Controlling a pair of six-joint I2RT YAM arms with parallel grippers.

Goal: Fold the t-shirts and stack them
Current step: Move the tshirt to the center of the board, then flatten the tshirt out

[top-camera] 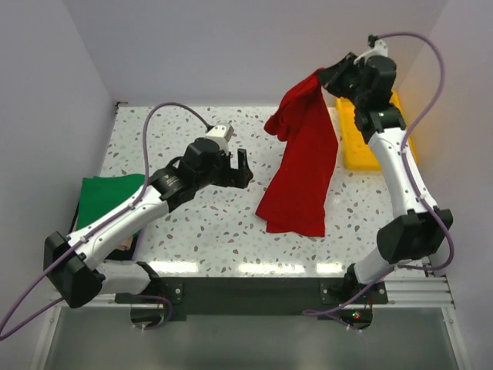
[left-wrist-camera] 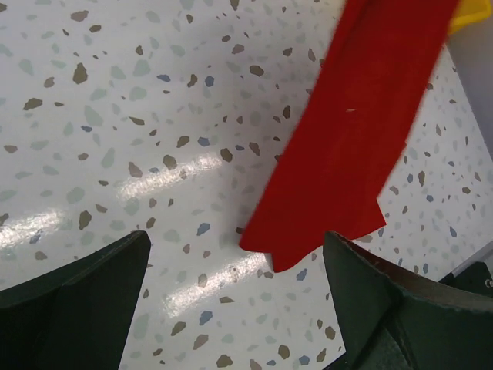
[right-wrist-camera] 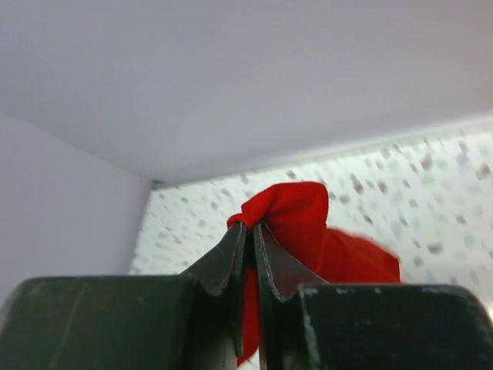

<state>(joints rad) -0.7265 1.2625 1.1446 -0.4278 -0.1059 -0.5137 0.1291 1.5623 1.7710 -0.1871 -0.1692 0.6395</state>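
The red hem's nearest corner (top-camera: 260, 214) (left-wrist-camera: 248, 240) is below my open fingers and nearer my base, so my left gripper will go down and back onto it next.
The red t-shirt (top-camera: 304, 162) hangs in a long strip from my right gripper (top-camera: 325, 75), which is raised at the back right and shut on its top edge. In the right wrist view the red cloth (right-wrist-camera: 296, 220) bunches over the closed fingertips (right-wrist-camera: 250, 231). Its lower end rests on the table. My left gripper (top-camera: 240, 168) stands open near the table's middle, left of the shirt's lower part. The left wrist view has the red hem (left-wrist-camera: 339, 154) lying just ahead of the wide-apart jaws. The dark green t-shirt (top-camera: 108, 196) lies folded at the left edge, partly under the left arm.
A yellow tray (top-camera: 362, 146) sits at the back right, partly behind the right arm and the hanging shirt. White walls close in the speckled table (top-camera: 200, 223) at the back and on both sides.
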